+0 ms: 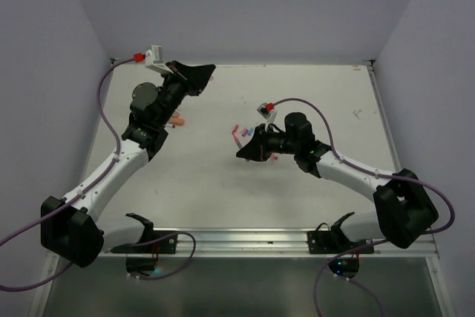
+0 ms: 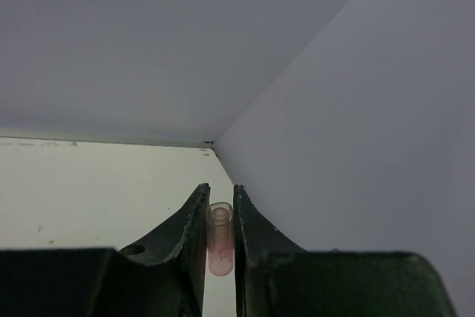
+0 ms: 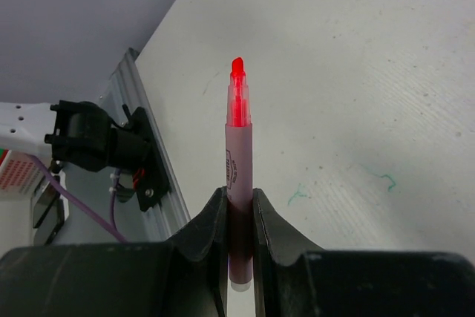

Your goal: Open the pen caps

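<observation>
The robot's right gripper will next shift to the right in the top view, then lower the pen to the table with the pen's tip turned outward.
My left gripper [image 2: 220,200] is shut on a small translucent pink pen cap [image 2: 220,246], which stands upright between the jaws. In the top view this gripper [image 1: 203,75] is raised near the far wall. My right gripper [image 3: 238,195] is shut on the pale pink barrel of a pen [image 3: 238,154]. Its bright red-pink tip [image 3: 237,68] is bare and points away from the wrist. From above, the right gripper [image 1: 245,151] hovers over the middle of the table. A few small pink and purple pieces [image 1: 238,132] lie just beyond it, too small to tell whether they are caps or pens.
An orange marker [image 1: 177,119] lies on the table beside the left arm. Green ink marks [image 3: 297,195] stain the white table [image 1: 223,191]. A metal rail [image 1: 245,239] runs along the near edge, and grey walls [image 1: 260,5] close in the far side and both flanks.
</observation>
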`<state>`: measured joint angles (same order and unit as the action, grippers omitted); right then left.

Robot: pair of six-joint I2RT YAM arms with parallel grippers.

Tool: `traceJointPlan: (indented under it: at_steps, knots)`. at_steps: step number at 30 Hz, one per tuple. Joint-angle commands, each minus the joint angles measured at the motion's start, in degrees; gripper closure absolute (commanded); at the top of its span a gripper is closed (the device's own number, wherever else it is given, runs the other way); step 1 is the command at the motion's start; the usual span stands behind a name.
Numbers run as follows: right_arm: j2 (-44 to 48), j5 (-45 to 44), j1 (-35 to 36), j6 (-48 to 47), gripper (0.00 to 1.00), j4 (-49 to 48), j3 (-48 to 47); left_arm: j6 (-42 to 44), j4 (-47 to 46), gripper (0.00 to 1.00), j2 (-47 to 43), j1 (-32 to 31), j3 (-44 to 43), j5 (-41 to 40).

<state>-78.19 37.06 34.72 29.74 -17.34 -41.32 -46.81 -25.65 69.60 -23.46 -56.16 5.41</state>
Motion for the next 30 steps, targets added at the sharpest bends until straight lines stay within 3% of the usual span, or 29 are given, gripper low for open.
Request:
traceJointPlan:
  at_steps: [1,8,12,15,18,30]
  knots:
    - [3.1,-6.1,-0.4,-1.0,1.00,4.9,-1.1,5.1,2.1,1.00,1.9,0.2,-6.2,4.4]
    - [5.9,-36.5,-4.3,-5.3,1.00,26.8,-5.9,18.9,29.4,1.00,12.8,0.3,-18.1,2.9]
    - [4.7,-43.5,-7.0,-5.4,1.00,31.3,-7.6,23.7,40.4,0.92,21.0,0.2,-22.7,3.6]
    - [1.2,-44.2,-9.5,-5.4,1.00,33.8,-9.2,25.5,48.0,0.91,27.9,0.1,-26.5,3.9]
    - [-2.4,-43.6,-10.9,-5.9,1.00,34.3,-10.3,26.6,49.5,0.89,33.3,0.2,-27.5,4.0]
    - [-12.2,-41.6,-12.0,-6.8,1.00,32.1,-11.1,27.6,47.1,0.82,46.8,-1.3,-29.0,5.3]
